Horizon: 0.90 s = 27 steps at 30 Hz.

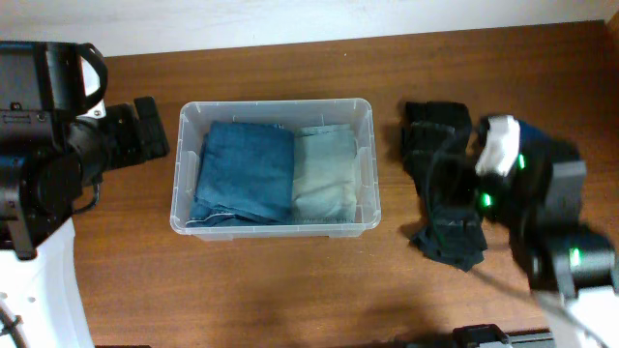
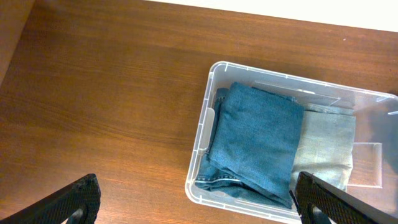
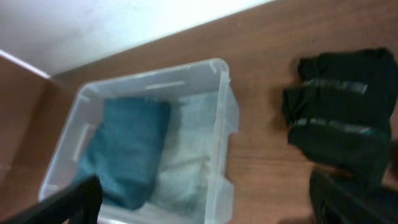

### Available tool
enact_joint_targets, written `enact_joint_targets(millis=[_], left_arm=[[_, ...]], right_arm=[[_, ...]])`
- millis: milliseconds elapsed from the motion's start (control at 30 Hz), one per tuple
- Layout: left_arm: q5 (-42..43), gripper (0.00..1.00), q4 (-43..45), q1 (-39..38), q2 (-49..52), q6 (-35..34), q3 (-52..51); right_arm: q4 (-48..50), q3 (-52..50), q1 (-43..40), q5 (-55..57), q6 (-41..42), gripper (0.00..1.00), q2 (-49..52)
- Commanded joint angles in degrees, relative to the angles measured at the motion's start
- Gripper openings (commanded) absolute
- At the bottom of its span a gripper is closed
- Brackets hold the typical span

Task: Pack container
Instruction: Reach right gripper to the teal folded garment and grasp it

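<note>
Next, my right gripper swings across and down onto the unpacked blue garment (image 1: 529,133), below it and to its right in the overhead view, outside the bin.
The container (image 1: 276,104) is a clear plastic bin at the table's middle. It holds folded blue jeans (image 1: 247,172) on the left and a folded pale garment (image 1: 324,176) on the right. Black garments (image 1: 435,140) lie on the table to its right. My left gripper (image 1: 155,128) is open and empty, left of the bin; the left wrist view shows its fingers (image 2: 199,205) spread wide above the bin's near corner (image 2: 205,112). My right gripper (image 3: 211,202) is open and empty, looking at the bin (image 3: 227,118) and the black garments (image 3: 342,106). The right arm (image 1: 503,184) is blurred, over the black clothes.
A second crumpled black piece (image 1: 450,242) lies at the front right under the right arm. A pale wall (image 1: 290,19) borders the table's far edge. Bare wood (image 2: 99,93) lies left of the bin.
</note>
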Motion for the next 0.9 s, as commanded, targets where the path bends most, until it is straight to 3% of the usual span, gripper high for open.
enact_joint_targets(millis=[0, 167, 367, 667, 867], left_arm=[[-0.63, 1.00, -0.04, 0.17, -0.76, -0.33, -0.15], [-0.63, 1.00, -0.04, 0.17, -0.76, -0.33, -0.15], [-0.63, 1.00, -0.04, 0.17, -0.76, -0.33, -0.15], [-0.63, 1.00, -0.04, 0.17, -0.76, -0.33, -0.15], [-0.63, 1.00, -0.04, 0.17, -0.76, -0.33, -0.15]], right_arm=[[-2.23, 8.59, -2.01, 2.21, -5.01, 0.98, 10.19], [-1.84, 14.53, -11.47, -2.05, -1.73, 0.98, 24.68], [-1.86, 18.21, -21.73, -11.47, -6.49, 0.99, 40.09], [-1.29, 18.16, -42.29, -13.70, -6.86, 0.98, 48.52], [-1.51, 18.01, -48.81, -15.02, -11.21, 0.98, 52.89]])
